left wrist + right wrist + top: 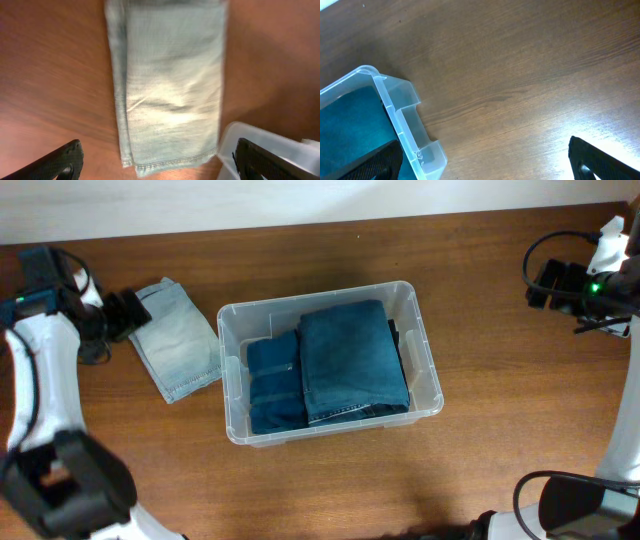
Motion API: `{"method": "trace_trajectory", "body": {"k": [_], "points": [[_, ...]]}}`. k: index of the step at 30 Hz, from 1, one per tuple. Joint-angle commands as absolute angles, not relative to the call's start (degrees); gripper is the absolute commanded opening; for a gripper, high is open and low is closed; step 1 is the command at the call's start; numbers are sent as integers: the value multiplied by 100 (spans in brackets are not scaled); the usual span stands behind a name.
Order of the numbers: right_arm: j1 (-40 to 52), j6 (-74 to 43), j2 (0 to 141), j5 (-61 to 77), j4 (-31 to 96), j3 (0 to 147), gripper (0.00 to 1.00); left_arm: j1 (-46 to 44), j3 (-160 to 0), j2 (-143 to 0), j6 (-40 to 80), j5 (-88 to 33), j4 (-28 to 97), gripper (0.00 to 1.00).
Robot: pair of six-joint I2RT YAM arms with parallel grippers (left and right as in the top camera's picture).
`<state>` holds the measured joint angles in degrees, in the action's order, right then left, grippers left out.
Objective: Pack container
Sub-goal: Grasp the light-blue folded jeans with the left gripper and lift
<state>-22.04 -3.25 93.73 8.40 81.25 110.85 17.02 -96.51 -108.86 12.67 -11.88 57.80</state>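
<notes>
The pale jeans are still outside the container (426, 362). My left gripper will next lower its spread fingers onto the jeans' long edge that faces away from the container.
The clear plastic container (426, 362) sits mid-table and holds two folded dark blue jeans (350, 360), side by side. A folded pale blue pair of jeans (178, 340) lies on the table left of the container; it also shows in the left wrist view (172, 85). My left gripper (122, 315) is open and empty, just left of the pale jeans, its fingers (160, 162) spread wide above the near hem. My right gripper (545, 283) is open and empty at the far right, its fingers (485, 160) over bare wood beside the container's corner (400, 107).
The table is brown wood (480, 470). A white wall strip runs along the back edge (300, 200). Cables hang by the right arm (560, 245). The arm bases stand at the front left (60, 480) and front right (570, 505).
</notes>
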Motion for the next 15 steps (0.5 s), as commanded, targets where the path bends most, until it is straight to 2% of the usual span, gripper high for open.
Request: {"method": "trace_trajectory", "body": {"k": [1,6,15], "points": [[-2215,-388,9253,840,8147,11192,99,1804,-9568,-11646,539,-2180,5684,97],[-2215,-386,9253,836,8169,11192,99,1828,-9568,-12387,357,-2401,5450,97],[-2215,-386,9255,836,8169,11192,99,1828,-9559,-12680,384,-1968,5334,98]]}}
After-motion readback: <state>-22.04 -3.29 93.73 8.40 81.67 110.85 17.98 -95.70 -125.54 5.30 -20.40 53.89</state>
